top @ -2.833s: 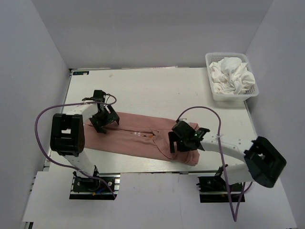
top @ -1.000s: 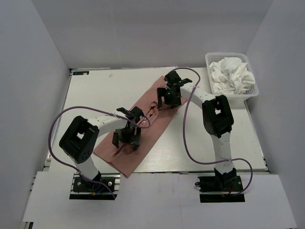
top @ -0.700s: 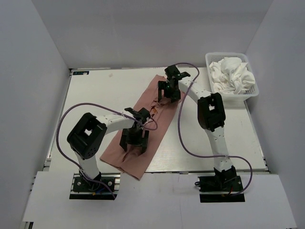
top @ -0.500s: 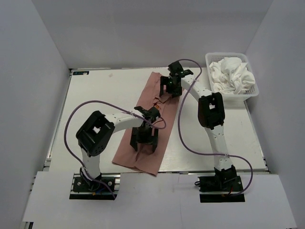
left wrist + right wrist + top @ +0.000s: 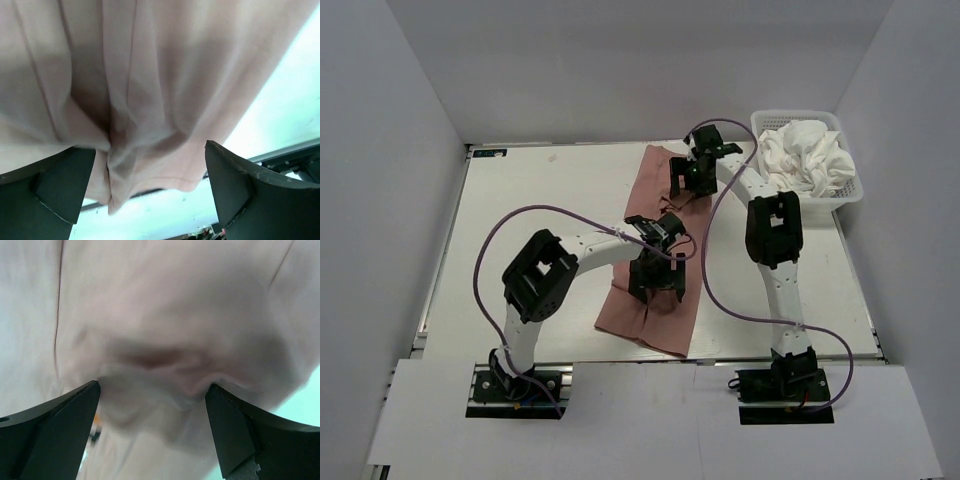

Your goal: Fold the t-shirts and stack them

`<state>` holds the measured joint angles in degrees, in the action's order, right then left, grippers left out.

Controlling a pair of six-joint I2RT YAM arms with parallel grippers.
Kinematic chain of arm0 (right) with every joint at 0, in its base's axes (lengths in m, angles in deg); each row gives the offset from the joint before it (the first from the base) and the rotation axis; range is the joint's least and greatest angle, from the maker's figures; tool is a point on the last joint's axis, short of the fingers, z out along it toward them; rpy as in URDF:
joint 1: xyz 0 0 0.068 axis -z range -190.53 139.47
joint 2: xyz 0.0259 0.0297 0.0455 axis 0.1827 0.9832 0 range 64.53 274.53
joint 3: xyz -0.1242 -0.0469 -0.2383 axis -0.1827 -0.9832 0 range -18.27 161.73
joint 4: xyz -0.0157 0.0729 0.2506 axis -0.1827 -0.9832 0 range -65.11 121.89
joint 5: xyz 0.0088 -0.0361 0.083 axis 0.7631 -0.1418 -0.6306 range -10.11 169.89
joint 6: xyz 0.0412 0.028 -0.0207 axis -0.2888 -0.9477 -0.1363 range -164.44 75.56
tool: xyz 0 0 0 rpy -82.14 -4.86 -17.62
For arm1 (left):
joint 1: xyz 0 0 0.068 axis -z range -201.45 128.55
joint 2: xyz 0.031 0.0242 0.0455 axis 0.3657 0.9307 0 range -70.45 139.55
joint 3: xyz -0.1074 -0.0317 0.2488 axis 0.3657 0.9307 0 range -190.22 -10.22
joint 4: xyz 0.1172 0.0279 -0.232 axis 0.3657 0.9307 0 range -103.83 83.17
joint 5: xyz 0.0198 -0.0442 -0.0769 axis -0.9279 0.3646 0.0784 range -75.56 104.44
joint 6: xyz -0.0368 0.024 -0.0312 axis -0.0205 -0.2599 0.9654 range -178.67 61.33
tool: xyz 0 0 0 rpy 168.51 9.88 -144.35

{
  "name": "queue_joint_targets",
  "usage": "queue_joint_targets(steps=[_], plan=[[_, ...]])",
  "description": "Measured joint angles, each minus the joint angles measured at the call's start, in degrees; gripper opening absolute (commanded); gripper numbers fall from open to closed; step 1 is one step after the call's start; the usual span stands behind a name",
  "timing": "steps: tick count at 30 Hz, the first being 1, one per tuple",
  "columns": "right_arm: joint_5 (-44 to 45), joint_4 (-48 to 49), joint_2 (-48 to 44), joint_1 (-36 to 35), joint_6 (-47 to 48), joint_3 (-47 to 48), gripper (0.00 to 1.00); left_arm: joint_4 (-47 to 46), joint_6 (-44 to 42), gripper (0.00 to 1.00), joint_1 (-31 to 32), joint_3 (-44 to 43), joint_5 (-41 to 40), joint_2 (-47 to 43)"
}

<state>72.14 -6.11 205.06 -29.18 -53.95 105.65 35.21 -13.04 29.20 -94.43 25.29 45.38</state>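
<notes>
My left gripper will rise off the t-shirt's bunched folds, then go back and left in the top view, down onto its uncovered near corner.
A dusty pink t-shirt [image 5: 623,308] lies as a long narrow strip running from the table's far middle down to its near edge. My left gripper [image 5: 657,288] presses on the shirt's near half, jaws wide open. In the left wrist view pink cloth [image 5: 175,100] is bunched in folds between the spread fingers of this gripper [image 5: 150,147]. My right gripper [image 5: 688,183] rests on the far end, also open. The right wrist view shows wrinkled pink cloth [image 5: 175,300] between the fingers of that gripper [image 5: 152,385]. Plain white t-shirts [image 5: 807,152] sit crumpled in a basket.
The white mesh basket [image 5: 813,204] stands at the table's far right corner, close to my right arm. Purple cables loop over the shirt and table beside both arms. The near table edge [image 5: 650,355] lies just below the shirt's hem.
The pink t-shirt has swung from nearly side-to-side to almost straight front-to-back. My left gripper slid right with the near end. My right gripper moved farther back with the far end.
</notes>
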Motion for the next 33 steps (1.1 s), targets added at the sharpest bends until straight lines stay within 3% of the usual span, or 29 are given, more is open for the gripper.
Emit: queue_joint_targets(steps=[8,13,17,22,24,28,33], plan=[[-1.5,-2.3,-17.8,-2.1,0.8,-15.5,0.9,3.0,0.5,1.0,0.8,2.4,-7.0,-13.1],[0.0,1.9,-36.7,-6.1,0.2,-35.0,0.9,3.7,4.3,1.0,-0.3,16.8,-11.8,-30.5],[2.1,7.0,-52.9,-13.8,-0.3,-56.6,0.9,4.6,8.2,1.0,-3.0,28.7,-14.3,-38.4],[4.5,8.6,-66.5,-28.2,-2.9,-74.5,0.9,3.3,11.3,1.0,-7.2,38.0,-14.8,-39.4],[6.1,8.2,-68.8,-34.0,-3.8,-77.9,0.9,1.9,11.8,0.98,-8.5,39.5,-14.6,-39.4],[8.7,8.2,-67.5,-46.2,-5.5,-79.6,0.9,-2.8,12.2,0.81,-9.7,42.1,-13.0,-39.1],[13.6,7.8,-62.5,-54.6,-8.0,-79.6,0.9,-7.2,13.1,0.73,-9.7,46.8,-9.7,-39.5]])
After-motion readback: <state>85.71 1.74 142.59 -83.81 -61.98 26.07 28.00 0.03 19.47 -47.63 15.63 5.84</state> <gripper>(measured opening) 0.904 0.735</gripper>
